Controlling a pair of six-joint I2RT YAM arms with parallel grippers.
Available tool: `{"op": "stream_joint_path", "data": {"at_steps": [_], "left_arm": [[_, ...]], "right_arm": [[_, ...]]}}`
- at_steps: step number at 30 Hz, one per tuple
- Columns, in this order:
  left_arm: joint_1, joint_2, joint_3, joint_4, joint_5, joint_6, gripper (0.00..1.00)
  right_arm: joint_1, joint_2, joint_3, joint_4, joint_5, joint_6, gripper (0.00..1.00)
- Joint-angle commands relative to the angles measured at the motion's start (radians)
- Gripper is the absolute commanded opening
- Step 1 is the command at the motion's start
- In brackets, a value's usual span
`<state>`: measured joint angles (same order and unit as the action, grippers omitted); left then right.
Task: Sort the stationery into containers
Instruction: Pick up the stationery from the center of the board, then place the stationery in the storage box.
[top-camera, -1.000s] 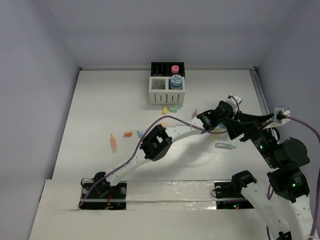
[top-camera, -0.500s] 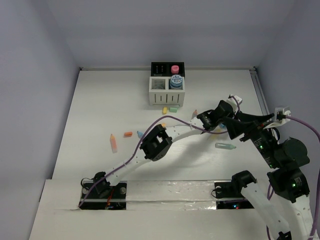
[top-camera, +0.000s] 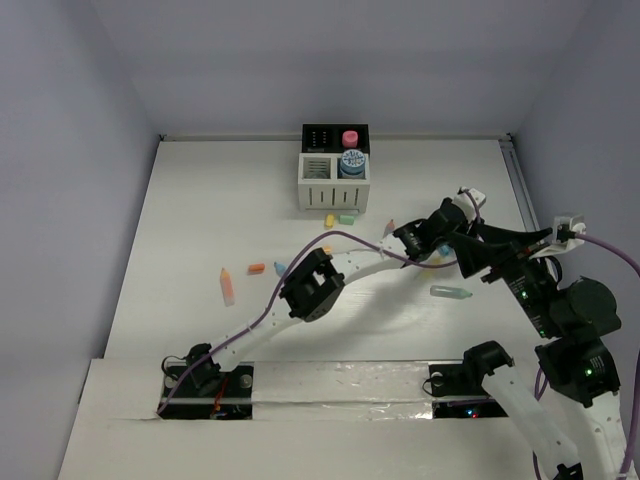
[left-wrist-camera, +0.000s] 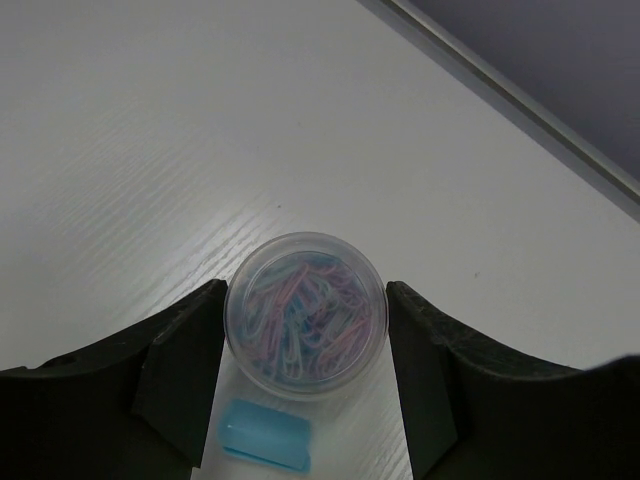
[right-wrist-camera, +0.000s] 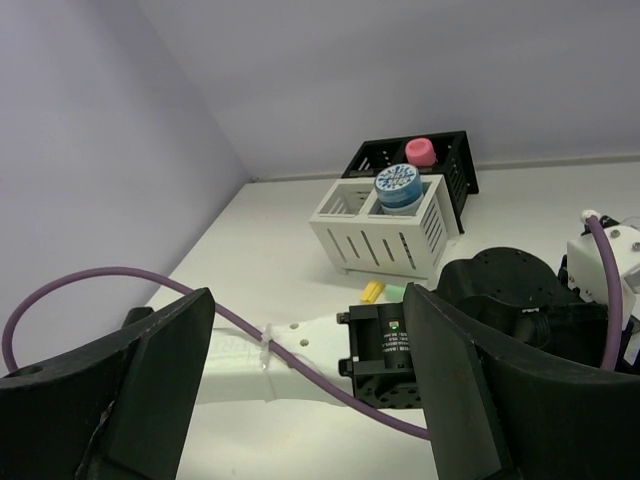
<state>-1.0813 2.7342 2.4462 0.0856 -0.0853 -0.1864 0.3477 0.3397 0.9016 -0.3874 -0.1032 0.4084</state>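
My left gripper should next lift the tub it is holding and carry it across, outward and to the left in the top view. Then it should let go of the tub inside the empty white bin.
In the left wrist view a clear round tub of coloured paper clips stands on the table. My left gripper is shut on it, one finger against each side. A light blue stub lies just in front of the tub. In the top view the left gripper reaches down at the right of the table. My right gripper hovers open beside it, above the left arm's wrist, holding nothing. The organiser stands at the back with a blue-white lidded tub in a white bin and a pink stub in a black bin.
Loose on the table are an orange-pink pen, an orange stub, a blue stub, a yellow stub, a green stub and a clear green tube. The table's right edge rail is close by.
My left gripper's fingers have drawn in against the tub. Neither arm has visibly shifted.
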Motion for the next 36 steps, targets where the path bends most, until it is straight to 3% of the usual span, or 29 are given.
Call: {"op": "stream_joint_path", "data": {"at_steps": [1,8,12,19,23,30,36], "left_arm": [[0.02,-0.152,0.013,0.132,0.018,-0.015,0.45],[0.067,-0.298,-0.119,0.177,0.012,-0.012,0.43],[0.093,-0.396,-0.171,0.183,-0.011,0.011,0.43],[0.176,-0.566,-0.256,0.151,-0.073,0.038,0.43],[0.257,-0.709,-0.407,0.147,-0.109,0.031,0.43],[0.437,-0.997,-0.819,0.19,-0.212,0.004,0.43],[0.541,-1.041,-0.975,0.192,-0.203,-0.047,0.42]], "right_arm": [[-0.003,-0.011,0.031,0.056,-0.007,-0.008,0.82],[-0.003,-0.027,0.051,0.114,-0.006,0.007,0.82],[-0.003,0.008,0.104,0.2,-0.087,0.062,0.82],[-0.003,0.004,0.122,0.199,-0.078,0.067,0.82],[-0.003,0.007,0.097,0.186,-0.085,0.079,0.82],[-0.003,0.031,0.05,0.136,-0.093,0.072,0.82],[-0.003,0.042,0.011,0.134,-0.105,0.069,0.82]]}}
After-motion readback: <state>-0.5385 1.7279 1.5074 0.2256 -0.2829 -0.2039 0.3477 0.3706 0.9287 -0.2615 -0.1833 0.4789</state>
